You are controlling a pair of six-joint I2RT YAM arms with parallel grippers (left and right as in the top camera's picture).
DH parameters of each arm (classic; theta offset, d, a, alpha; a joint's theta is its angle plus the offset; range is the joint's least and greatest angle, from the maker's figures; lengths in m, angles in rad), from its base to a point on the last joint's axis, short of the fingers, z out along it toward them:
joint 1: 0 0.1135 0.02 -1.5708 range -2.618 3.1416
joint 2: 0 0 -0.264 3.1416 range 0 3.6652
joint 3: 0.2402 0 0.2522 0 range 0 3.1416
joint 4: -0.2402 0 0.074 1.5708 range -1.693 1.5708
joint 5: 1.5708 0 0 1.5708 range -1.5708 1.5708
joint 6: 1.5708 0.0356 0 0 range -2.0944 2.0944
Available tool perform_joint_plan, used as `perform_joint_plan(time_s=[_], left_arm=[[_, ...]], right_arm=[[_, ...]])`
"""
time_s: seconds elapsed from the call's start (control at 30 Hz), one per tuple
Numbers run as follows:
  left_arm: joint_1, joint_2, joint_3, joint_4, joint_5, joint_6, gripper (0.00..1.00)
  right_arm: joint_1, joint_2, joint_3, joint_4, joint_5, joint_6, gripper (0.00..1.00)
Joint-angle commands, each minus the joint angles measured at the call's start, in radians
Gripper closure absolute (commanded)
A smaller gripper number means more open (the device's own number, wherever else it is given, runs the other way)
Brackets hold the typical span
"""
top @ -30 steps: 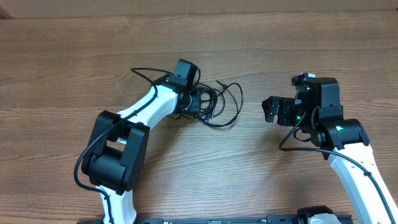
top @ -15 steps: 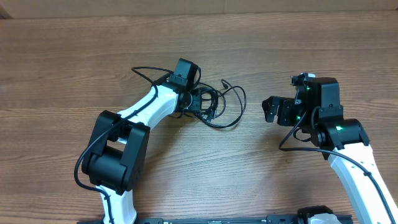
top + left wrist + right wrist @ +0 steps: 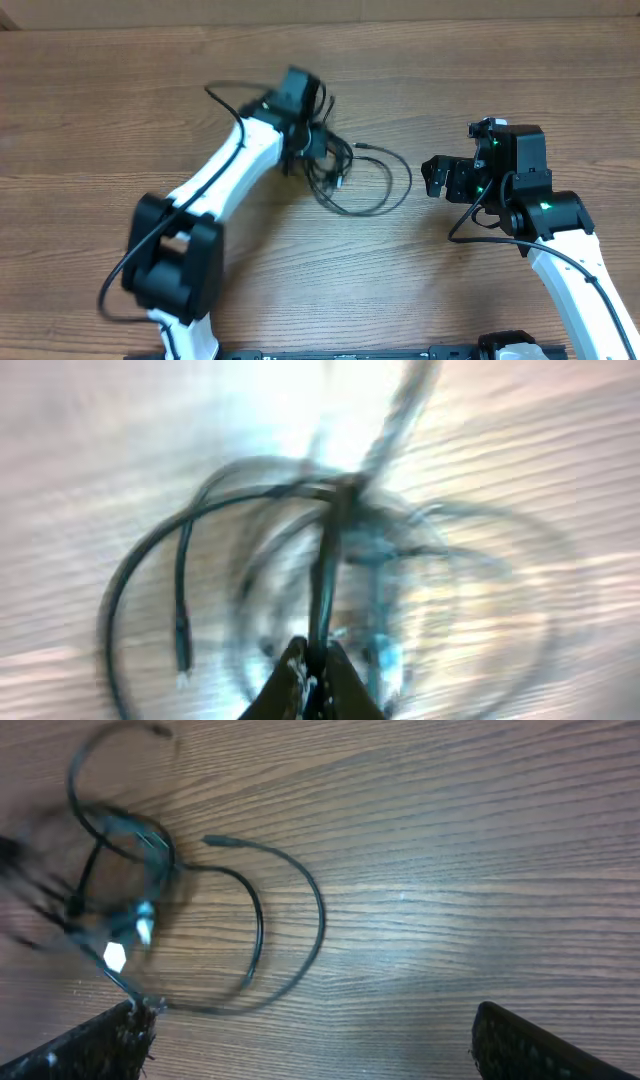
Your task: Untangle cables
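Note:
The left gripper rises high with the piece of cable next, then will release it while still high above the table, since the pinched cable still runs into the tangle of loose loops.
The cables (image 3: 352, 178) are thin black cords in a tangle of loose loops on the wooden table, one loop spreading to the right. My left gripper (image 3: 312, 143) is shut on a strand at the tangle's upper left; the left wrist view, blurred by motion, shows the fingertips (image 3: 312, 675) pinching a cord (image 3: 325, 575) with loops beyond it. My right gripper (image 3: 432, 177) is open and empty, to the right of the tangle and apart from it. The right wrist view shows the cables (image 3: 215, 920) ahead between its spread fingers (image 3: 310, 1040).
The wooden table (image 3: 420, 270) runs to a pale far edge (image 3: 420, 10) at the top. The left arm's white links (image 3: 215, 180) reach across the table's left half. The right arm's body (image 3: 530, 195) stands at the right.
My left gripper has lifted and moved up and slightly right with the strand. The tangle has stretched out, its right loop spreading wider. The right arm has not moved.

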Motion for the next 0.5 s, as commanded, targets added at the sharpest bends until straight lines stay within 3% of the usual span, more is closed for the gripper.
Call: perform_joint_plan(time_s=[0.0,0.1,0.17,0.23,0.27,0.37,0.47], left_arm=[[0.004,-0.176,0.183,-0.028,-0.008,0.033,0.96],[0.003,-0.250,0.235,-0.023,0.040,-0.009,0.96],[0.000,-0.291,0.236,0.007,0.198,-0.032,0.96],[-0.005,-0.310,0.236,0.027,0.349,0.085,0.96],[-0.004,-0.316,0.236,0.017,0.357,0.146,0.96],[0.003,-0.318,0.236,-0.040,0.198,0.140,0.96],[-0.005,-0.304,0.235,-0.158,-0.247,0.090,0.96]], right_arm=[[0.000,-0.005,0.027,0.004,0.006,-0.002,0.00],[0.000,-0.005,0.027,0.004,0.006,-0.002,0.00],[0.000,-0.005,0.027,0.004,0.006,-0.002,0.00],[0.000,-0.005,0.027,0.006,0.006,-0.002,0.00],[0.000,-0.005,0.027,0.008,0.006,-0.002,0.00],[0.000,-0.005,0.027,0.010,0.006,-0.002,0.00],[0.000,-0.005,0.027,0.011,0.006,-0.002,0.00]])
